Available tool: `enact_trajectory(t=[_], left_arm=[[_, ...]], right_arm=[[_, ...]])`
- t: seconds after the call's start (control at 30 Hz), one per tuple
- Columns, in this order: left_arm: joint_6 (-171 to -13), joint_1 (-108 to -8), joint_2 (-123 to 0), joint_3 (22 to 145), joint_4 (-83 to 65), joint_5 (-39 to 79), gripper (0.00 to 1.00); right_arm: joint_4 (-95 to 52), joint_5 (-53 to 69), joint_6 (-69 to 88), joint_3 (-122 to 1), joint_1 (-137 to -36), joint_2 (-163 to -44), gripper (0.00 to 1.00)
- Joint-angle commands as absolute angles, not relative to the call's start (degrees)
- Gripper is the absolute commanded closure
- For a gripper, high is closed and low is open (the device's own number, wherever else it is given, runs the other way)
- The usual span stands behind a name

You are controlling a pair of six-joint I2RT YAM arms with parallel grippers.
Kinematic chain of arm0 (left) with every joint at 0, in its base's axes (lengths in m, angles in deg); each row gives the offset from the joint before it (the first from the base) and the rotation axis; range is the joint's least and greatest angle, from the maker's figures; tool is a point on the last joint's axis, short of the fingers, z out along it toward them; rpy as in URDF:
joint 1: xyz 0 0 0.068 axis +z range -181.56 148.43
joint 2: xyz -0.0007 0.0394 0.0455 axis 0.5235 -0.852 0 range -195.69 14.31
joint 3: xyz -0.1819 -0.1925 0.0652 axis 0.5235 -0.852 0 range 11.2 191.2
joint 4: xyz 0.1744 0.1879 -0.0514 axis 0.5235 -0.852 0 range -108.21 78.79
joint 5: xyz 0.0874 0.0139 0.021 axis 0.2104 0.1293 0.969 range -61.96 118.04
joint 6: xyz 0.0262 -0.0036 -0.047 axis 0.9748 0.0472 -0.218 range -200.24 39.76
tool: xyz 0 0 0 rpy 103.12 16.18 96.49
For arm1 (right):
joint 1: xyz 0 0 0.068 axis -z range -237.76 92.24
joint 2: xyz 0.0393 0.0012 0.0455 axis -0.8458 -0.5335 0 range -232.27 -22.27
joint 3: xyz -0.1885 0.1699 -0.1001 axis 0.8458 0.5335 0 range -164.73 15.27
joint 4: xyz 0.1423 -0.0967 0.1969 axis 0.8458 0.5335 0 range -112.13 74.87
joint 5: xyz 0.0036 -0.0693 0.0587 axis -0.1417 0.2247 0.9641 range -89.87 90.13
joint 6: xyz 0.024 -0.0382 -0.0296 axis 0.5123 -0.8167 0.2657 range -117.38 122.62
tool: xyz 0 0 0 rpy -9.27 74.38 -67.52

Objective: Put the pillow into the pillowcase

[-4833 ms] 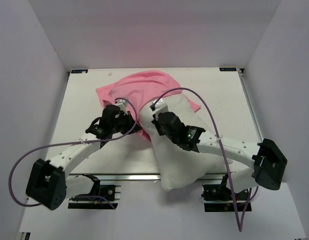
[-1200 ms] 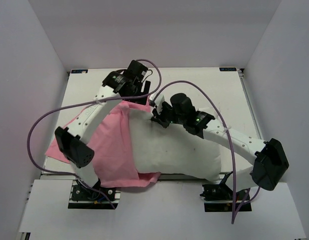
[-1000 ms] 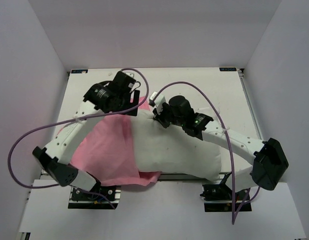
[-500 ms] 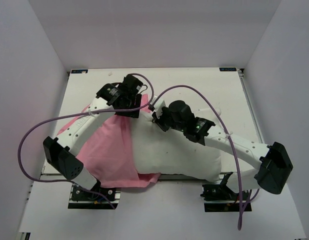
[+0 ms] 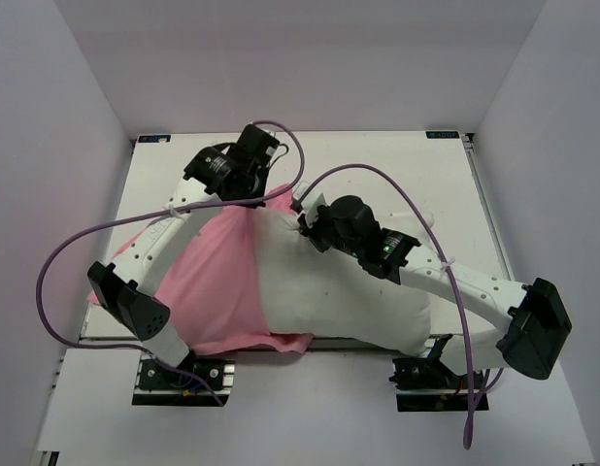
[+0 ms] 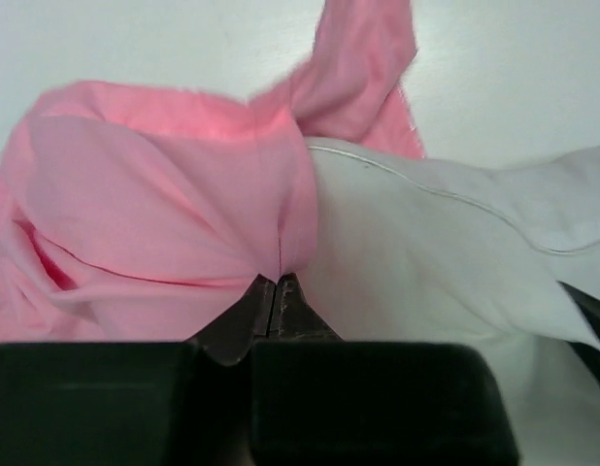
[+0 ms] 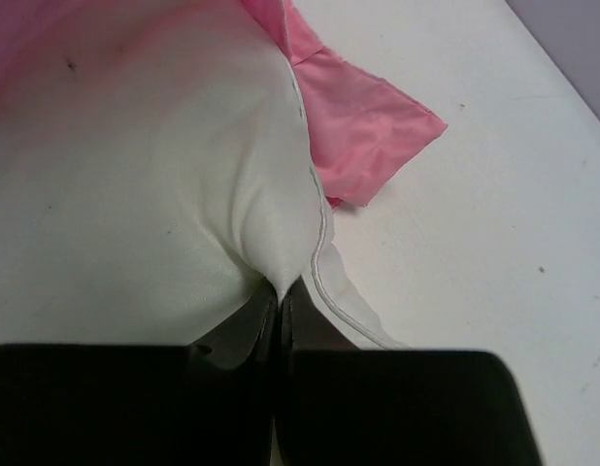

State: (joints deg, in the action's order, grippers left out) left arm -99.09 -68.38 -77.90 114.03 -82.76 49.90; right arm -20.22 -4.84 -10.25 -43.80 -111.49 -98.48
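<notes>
I need to pull the fold of the pillowcase toward my right gripper with my left gripper next, over the bare pillow to the right of my left gripper in the top view, and then let go.
The white pillow (image 5: 334, 291) lies across the table's near half, its left end under the pink pillowcase (image 5: 213, 282). My left gripper (image 5: 264, 189) is shut on a fold of the pillowcase (image 6: 164, 223) at its far edge, right where pink cloth meets the pillow (image 6: 426, 252). My right gripper (image 5: 305, 225) is shut on a pinch of the pillow (image 7: 135, 194) at its far top edge. A pink corner of the pillowcase (image 7: 363, 126) pokes out beyond the pillow's piped seam.
The white table (image 5: 397, 165) has walls on the left, right and far sides. Purple cables (image 5: 378, 177) loop over both arms. The pillow and pillowcase overhang the near edge by the arm bases (image 5: 416, 374).
My left gripper has swung back over the pillowcase's far edge and just closed on the pink cloth. The right gripper has kept its hold on the pillow, shifting only slightly.
</notes>
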Motion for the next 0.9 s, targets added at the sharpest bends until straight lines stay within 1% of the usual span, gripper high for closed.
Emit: enact_trajectory(t=[0.0,0.03,0.13,0.23,0.27,0.33,0.4,0.47,0.5,0.57,0.6,0.67,0.7,0.77,0.8,0.83,0.87], left_arm=[[-94.67,-68.74,-79.99,122.19,-76.69,47.20,1.00],[-93.87,-69.00,-82.17,126.47,-76.43,46.94,1.00],[-90.27,-70.58,-85.17,132.03,-74.76,43.61,1.00],[-89.47,-71.11,-85.54,132.76,-70.99,37.19,1.00],[-90.08,-71.12,-85.36,133.11,-68.11,35.52,1.00],[-89.47,-71.47,-84.84,132.58,-65.46,28.87,1.00],[-89.82,-72.43,-83.70,130.83,-63.60,28.30,1.00],[-90.35,-73.57,-82.38,126.72,-61.59,27.95,1.00],[-90.87,-74.01,-80.72,125.04,-60.88,25.60,1.00],[-91.58,-75.33,-78.43,120.83,-56.68,21.13,1.00],[-91.93,-75.86,-76.16,116.19,-54.91,19.18,1.00],[-92.46,-77.43,-74.56,112.91,-52.45,15.23,1.00],[-93.07,-78.05,-73.77,110.37,-52.17,14.94,1.00],[-93.77,-79.72,-72.97,107.46,-51.56,14.94,1.00],[-94.65,-80.25,-72.27,105.27,-50.16,12.59,1.00],[-95.00,-80.60,-70.61,100.11,-48.58,11.09,1.00],[-95.27,-81.30,-69.81,97.54,-45.09,9.42,1.00]], right_arm=[[-28.19,-9.18,-12.49,-46.42,-111.99,-97.51,1.00],[-29.85,-9.18,-13.11,-46.95,-111.90,-97.68,1.00],[-35.56,-9.36,-15.04,-47.58,-111.90,-96.98,1.00],[-43.55,-8.83,-17.33,-44.95,-111.90,-94.88,1.00],[-50.19,-8.83,-17.60,-44.24,-111.99,-93.74,1.00],[-55.86,-8.40,-17.95,-42.23,-111.99,-92.59,1.00],[-64.55,-8.13,-18.30,-39.16,-111.90,-90.22,1.00],[-73.32,-9.88,-17.60,-32.74,-111.81,-87.85,1.00],[-74.59,-11.63,-16.90,-31.16,-111.55,-87.75,1.00],[-75.91,-12.17,-13.30,-27.12,-110.68,-89.33,1.00],[-79.58,-13.04,-11.99,-25.53,-110.06,-90.46,1.00],[-86.52,-15.06,-10.92,-19.93,-110.05,-94.07,1.00],[-92.39,-18.73,-9.96,-18.59,-109.79,-95.38,1.00],[-92.71,-22.61,-6.46,-17.96,-109.00,-99.60,1.00],[-92.19,-24.89,-4.87,-18.04,-107.96,-101.01,1.00],[-93.23,-25.96,-3.81,-17.70,-107.77,-103.20,1.00],[-94.63,-27.45,-3.28,-17.26,-107.68,-104.09,1.00]])
